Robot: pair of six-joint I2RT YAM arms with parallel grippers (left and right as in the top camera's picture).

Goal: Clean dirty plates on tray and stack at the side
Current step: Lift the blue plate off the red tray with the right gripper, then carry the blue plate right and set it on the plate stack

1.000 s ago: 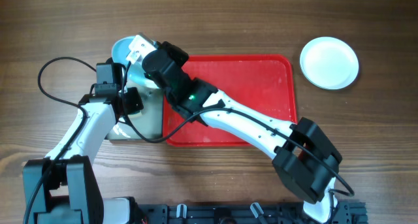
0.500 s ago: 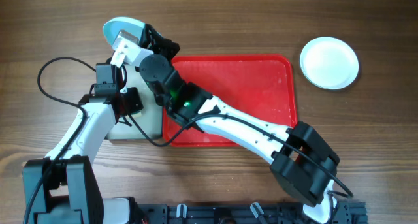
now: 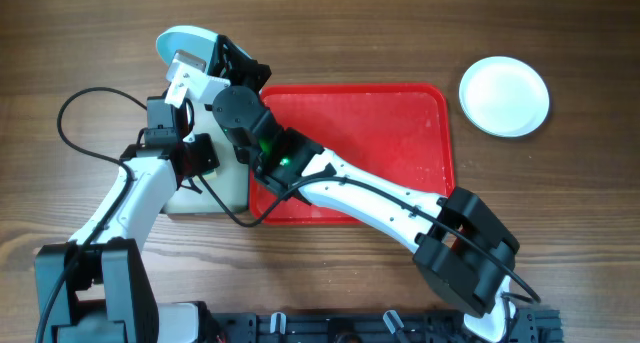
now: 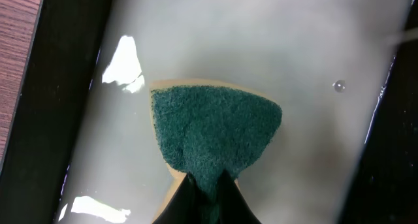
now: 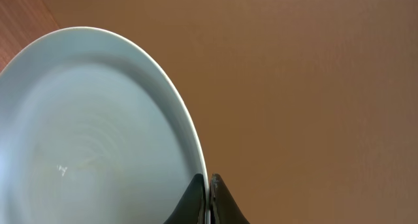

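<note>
The pale blue plate (image 3: 183, 41) is held clear of the teal sponge. My left gripper will next stay low over the grey tray (image 3: 225, 188) and open to let go of the sponge there.
My right gripper (image 3: 218, 55) is shut on the rim of a pale blue plate (image 3: 183, 41) and holds it over the wood at the far left, beyond the red tray (image 3: 400, 133). In the right wrist view the plate (image 5: 85, 139) fills the left, its rim pinched between the fingertips (image 5: 209, 185). My left gripper (image 4: 208, 185) is shut on a teal sponge (image 4: 212, 129) over the small black-rimmed grey tray (image 3: 225, 188). A white plate (image 3: 504, 95) lies on the table at the far right. A third plate is not in view.
The right arm stretches diagonally across the red tray from the front right. The left arm and its black cable (image 3: 75, 113) occupy the left side. The grey tray holds cloudy water (image 4: 300, 41).
My right gripper lifted the pale blue plate from over the grey tray and carried it further back and left. The left arm has barely moved.
</note>
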